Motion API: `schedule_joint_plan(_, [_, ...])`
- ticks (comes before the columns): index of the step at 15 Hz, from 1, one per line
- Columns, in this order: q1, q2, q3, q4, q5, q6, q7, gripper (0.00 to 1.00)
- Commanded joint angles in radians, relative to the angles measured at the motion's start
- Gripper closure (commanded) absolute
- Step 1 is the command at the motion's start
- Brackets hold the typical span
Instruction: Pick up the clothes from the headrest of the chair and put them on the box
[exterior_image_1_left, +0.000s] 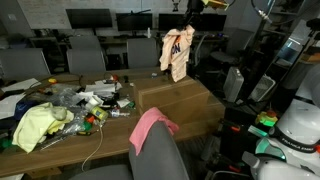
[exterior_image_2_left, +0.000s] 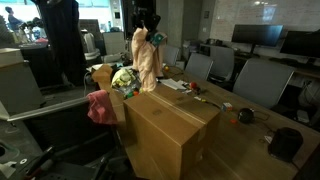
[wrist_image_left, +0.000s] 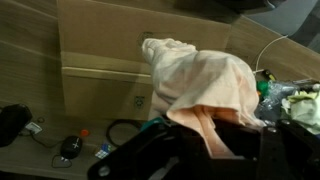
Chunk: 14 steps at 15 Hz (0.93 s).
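Observation:
The cardboard at the box top's edge facing the monitors is bare, so my gripper will next move slightly up and toward that edge, then let go of the hanging garment.
My gripper (exterior_image_1_left: 183, 12) (exterior_image_2_left: 148, 22) is shut on the pale peach-cream garment (exterior_image_1_left: 177, 52) (exterior_image_2_left: 147, 62), which hangs down from it above the brown cardboard box (exterior_image_1_left: 185, 98) (exterior_image_2_left: 170, 130). In the wrist view the cream garment (wrist_image_left: 205, 85) drapes from the dark gripper (wrist_image_left: 212, 140) over the box top (wrist_image_left: 100, 45). The rose-pink garment (exterior_image_1_left: 152, 124) (exterior_image_2_left: 103, 106) lies draped over the headrest of the dark grey chair (exterior_image_1_left: 160, 156), beside the box's near end. The headrest itself is covered by it.
A long wooden table (exterior_image_1_left: 70, 148) carries clutter, with a yellow-green cloth (exterior_image_1_left: 35, 125) (exterior_image_2_left: 122, 80), bottles and cables. Lighter grey chairs (exterior_image_1_left: 88, 60) (exterior_image_2_left: 262, 82) stand around it. Monitors (exterior_image_1_left: 90, 18) line the back. A person (exterior_image_2_left: 62, 40) stands far off in the background.

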Motion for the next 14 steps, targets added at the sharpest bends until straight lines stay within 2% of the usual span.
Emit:
schedule_joint_plan(1, [-0.036, 0.021, -0.045, 0.060, 0.090, -0.013, -0.028, 0.98])
schedule_joint_plan(7, [-0.062, 0.062, -0.052, 0.104, 0.104, 0.024, 0.021, 0.98])
schedule_joint_plan(12, [-0.069, 0.090, -0.037, 0.114, 0.075, 0.196, 0.125, 0.98])
schedule_joint_plan(14, [-0.077, 0.100, -0.026, 0.102, 0.027, 0.282, 0.182, 0.98])
